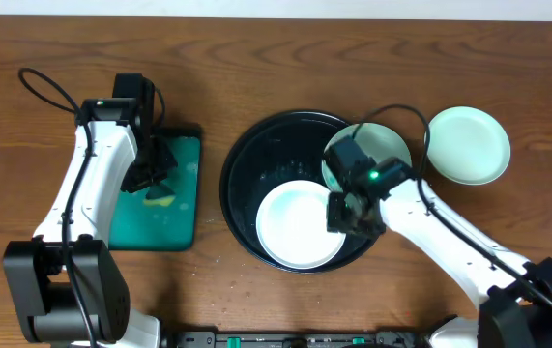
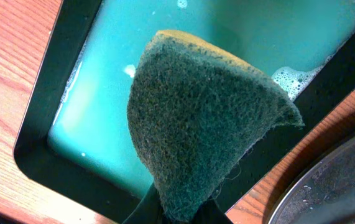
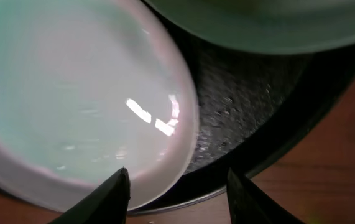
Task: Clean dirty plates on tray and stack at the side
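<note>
Next, my left gripper lowers down to the green soapy water (image 2: pixel 106 127) in the black rectangular tray and releases the sponge (image 2: pixel 202 118) there, since the sponge already hangs over that water.
The round black tray (image 1: pixel 246 174) holds a white plate (image 1: pixel 295 224) at its front and a pale mint plate (image 1: pixel 392 145) leaning on its right rim, partly under my right arm. A second mint plate (image 1: pixel 467 145) lies on the table to the right. My right gripper (image 1: pixel 351 217) is open just over the white plate's right edge; in the right wrist view the fingers (image 3: pixel 177 193) straddle the white plate's rim (image 3: pixel 165 155) and the tray rim (image 3: pixel 276 149). My left gripper (image 1: pixel 158 184) is shut on a green-and-yellow sponge (image 2: pixel 202 118) over the black rectangular tray.
The black rectangular tray (image 1: pixel 184 217) at the left holds green soapy water (image 2: pixel 102 93) with foam. Black cables loop behind both arms. The round black tray's rim (image 2: pixel 332 186) shows at the lower right of the left wrist view.
</note>
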You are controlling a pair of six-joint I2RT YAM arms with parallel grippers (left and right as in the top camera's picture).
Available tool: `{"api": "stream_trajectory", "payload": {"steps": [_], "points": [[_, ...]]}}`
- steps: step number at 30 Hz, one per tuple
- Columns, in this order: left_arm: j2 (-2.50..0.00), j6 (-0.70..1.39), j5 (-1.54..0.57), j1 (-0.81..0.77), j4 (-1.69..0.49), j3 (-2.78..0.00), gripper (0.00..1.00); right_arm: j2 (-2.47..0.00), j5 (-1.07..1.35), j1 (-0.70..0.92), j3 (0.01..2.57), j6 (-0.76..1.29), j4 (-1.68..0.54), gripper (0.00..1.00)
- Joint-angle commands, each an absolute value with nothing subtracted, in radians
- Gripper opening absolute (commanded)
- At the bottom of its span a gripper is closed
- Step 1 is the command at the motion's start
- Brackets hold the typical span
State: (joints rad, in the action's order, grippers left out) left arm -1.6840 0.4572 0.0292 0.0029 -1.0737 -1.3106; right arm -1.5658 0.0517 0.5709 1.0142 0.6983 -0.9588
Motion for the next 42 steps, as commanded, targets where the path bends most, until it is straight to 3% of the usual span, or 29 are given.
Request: {"api": "stream_trajectory", "payload": {"steps": [1, 8, 18, 20, 23, 24, 29, 34, 42], "points": [[-1.673, 0.441, 0.035, 0.004, -1.076, -1.326, 0.08, -1.556, 0.035, 0.564, 0.912, 0.748, -0.886, 0.46], [-1.681, 0.43, 0.045, 0.004, -1.053, -1.317, 0.1, -1.556, 0.11, 0.564, 0.741, 0.748, -0.574, 0.49], [-1.76, 0.426, 0.046, 0.004, -0.928, -1.209, 0.14, -1.556, 0.114, 0.564, 0.73, 0.747, -0.53, 0.42], [-1.783, 0.426, 0.046, 0.004, -0.907, -1.196, 0.22, -1.556, 0.114, 0.564, 0.73, 0.746, -0.53, 0.33], [-1.813, 0.427, 0.045, 0.004, -0.899, -1.196, 0.24, -1.556, 0.117, 0.564, 0.73, 0.743, -0.53, 0.06], [-1.818, 0.426, 0.045, 0.004, -0.899, -1.196, 0.28, -1.556, 0.117, 0.564, 0.73, 0.743, -0.53, 0.03], [-1.822, 0.427, 0.045, 0.004, -0.898, -1.196, 0.49, -1.556, 0.118, 0.564, 0.73, 0.743, -0.514, 0.01], [-1.822, 0.427, 0.044, 0.004, -0.899, -1.196, 0.8, -1.552, 0.139, 0.565, 0.732, 0.719, -0.489, 0.01], [-1.822, 0.427, 0.037, 0.004, -0.901, -1.196, 0.81, -1.474, 0.192, 0.564, 0.733, 0.743, -0.435, 0.01]]}}
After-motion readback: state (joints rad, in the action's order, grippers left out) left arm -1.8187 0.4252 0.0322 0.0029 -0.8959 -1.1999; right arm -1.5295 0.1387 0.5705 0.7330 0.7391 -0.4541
